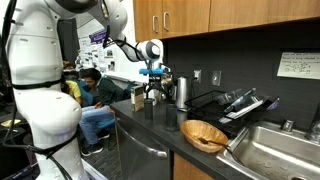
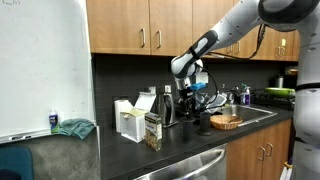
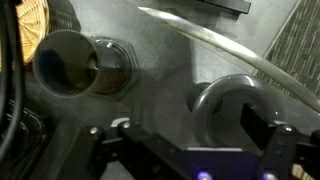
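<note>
My gripper has the side of the black coffee plunger that faces the other dark cylinder between its open fingers, so I need to move it down onto the plunger's rim (image 1: 150, 101) (image 3: 200, 116) on that side.
My gripper (image 1: 152, 88) hangs open just above two dark cylinders (image 1: 150, 108) standing on the dark counter (image 1: 150, 130), and nothing is held. In the wrist view a black coffee plunger lies right under the gripper (image 3: 195, 135); the right finger (image 3: 262, 125) overlaps its round mouth. A second dark cylinder with a brownish inside lies to the upper left, apart from the fingers. In an exterior view the gripper (image 2: 190, 98) is over the same cylinders (image 2: 187, 115), next to a shiny steel kettle (image 2: 165, 108).
A wicker bowl (image 1: 205, 134) sits near the sink (image 1: 275, 150), with a dish rack (image 1: 235, 103) and a steel canister (image 1: 182, 92) behind. A white box and a snack box (image 2: 152, 130) stand on the counter. A person (image 1: 90, 95) sits beyond the counter's end.
</note>
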You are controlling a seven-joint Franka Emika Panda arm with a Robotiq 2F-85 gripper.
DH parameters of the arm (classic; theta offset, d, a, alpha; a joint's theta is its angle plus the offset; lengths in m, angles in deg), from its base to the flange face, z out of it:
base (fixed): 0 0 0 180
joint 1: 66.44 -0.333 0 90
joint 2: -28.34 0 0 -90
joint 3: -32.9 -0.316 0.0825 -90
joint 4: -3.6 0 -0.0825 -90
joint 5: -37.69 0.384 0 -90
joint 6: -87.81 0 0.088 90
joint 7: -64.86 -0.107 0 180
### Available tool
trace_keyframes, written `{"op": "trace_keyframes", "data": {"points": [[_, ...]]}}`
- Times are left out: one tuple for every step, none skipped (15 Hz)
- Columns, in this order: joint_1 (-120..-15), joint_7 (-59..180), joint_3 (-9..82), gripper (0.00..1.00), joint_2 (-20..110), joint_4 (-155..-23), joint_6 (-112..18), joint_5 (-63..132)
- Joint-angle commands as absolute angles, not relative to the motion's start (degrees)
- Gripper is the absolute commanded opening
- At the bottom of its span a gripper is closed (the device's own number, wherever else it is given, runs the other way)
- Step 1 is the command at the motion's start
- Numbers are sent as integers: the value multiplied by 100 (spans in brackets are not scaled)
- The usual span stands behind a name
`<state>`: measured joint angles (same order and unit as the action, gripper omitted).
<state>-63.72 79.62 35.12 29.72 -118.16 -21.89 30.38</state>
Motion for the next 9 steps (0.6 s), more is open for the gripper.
{"op": "trace_keyframes", "data": {"points": [[-6318,7994,3570,100,2855,-12257,-2382,2953],[-6301,7998,3583,100,2839,-12396,-2451,2945],[-6283,7994,3601,100,2812,-12573,-2541,2933],[-6265,8003,3617,100,2795,-12725,-2629,2929],[-6248,7997,3634,100,2767,-12911,-2741,2911],[-6240,8046,3642,100,2704,-13026,-2800,2931],[-6236,8036,3654,100,2622,-13143,-2852,2911],[-6233,8028,3665,100,2537,-13289,-2967,2894],[-6229,8032,3678,75,2459,-13425,-3073,2880]]}}
